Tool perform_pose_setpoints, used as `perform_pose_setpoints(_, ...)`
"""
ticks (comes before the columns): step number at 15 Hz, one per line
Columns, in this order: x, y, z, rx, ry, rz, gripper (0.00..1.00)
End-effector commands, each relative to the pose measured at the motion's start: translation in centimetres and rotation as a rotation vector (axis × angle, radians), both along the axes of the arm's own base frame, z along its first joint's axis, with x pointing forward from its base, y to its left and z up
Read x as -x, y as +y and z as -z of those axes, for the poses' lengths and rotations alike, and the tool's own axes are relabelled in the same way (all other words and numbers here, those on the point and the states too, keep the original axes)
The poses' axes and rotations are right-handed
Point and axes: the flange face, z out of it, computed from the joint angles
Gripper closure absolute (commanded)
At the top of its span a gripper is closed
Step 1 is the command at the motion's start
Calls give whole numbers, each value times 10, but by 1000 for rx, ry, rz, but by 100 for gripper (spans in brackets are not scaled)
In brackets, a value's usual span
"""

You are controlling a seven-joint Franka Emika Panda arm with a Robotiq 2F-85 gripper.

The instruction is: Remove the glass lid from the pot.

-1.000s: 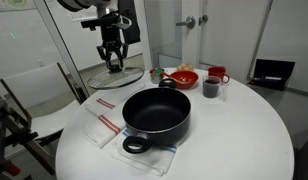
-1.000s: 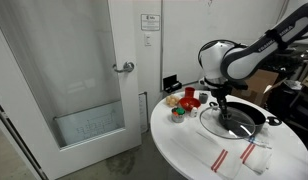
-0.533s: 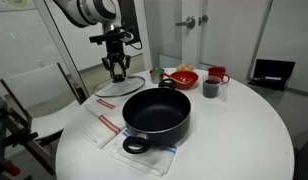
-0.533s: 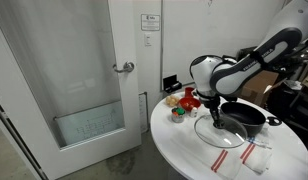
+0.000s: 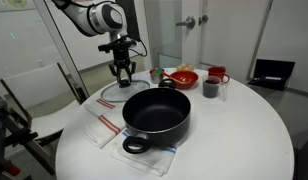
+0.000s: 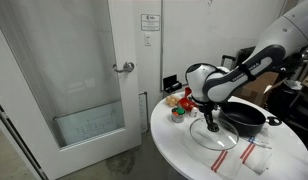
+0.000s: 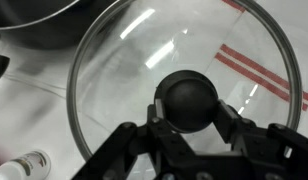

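Observation:
The glass lid is hanging clear of the pot (image 5: 156,113) just above the table, so the robot's gripper needs to go down next toward the tabletop (image 5: 121,98) beside the pot and let go of the knob.
The glass lid (image 5: 116,93) with its metal rim hangs just above the table, beside the pot and off it. My gripper (image 5: 123,75) is shut on its black knob (image 7: 191,100). In the wrist view the lid (image 7: 114,80) fills the frame, with the striped towel seen through the glass. The black pot (image 5: 156,113) stands open on the towels at the table's middle; it also shows in an exterior view (image 6: 244,117), with the lid (image 6: 216,134) and my gripper (image 6: 211,118) to its left. An edge of the pot (image 7: 34,25) shows at the top left of the wrist view.
White towels with stripes, blue and red, lie under and beside the pot. A red bowl (image 5: 181,77), a dark cup (image 5: 210,88) and a red mug (image 5: 218,76) stand at the back of the round white table (image 5: 244,140). A small bottle (image 7: 24,165) lies near the lid.
My gripper has carried the lid lower and closer to the pot's side, down toward the table over the towel.

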Motion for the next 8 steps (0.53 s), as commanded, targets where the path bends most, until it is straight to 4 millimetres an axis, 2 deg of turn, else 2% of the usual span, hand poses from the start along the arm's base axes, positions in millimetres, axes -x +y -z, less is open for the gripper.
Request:
perform_pose_setpoints(1,-15,-8,17,20,-8,7,75)
perform_pose_setpoints(5,-14,-9,38,4,1,32,75)
perform_pose_setpoints(8,-12,-9,43,-8,7,38,75)
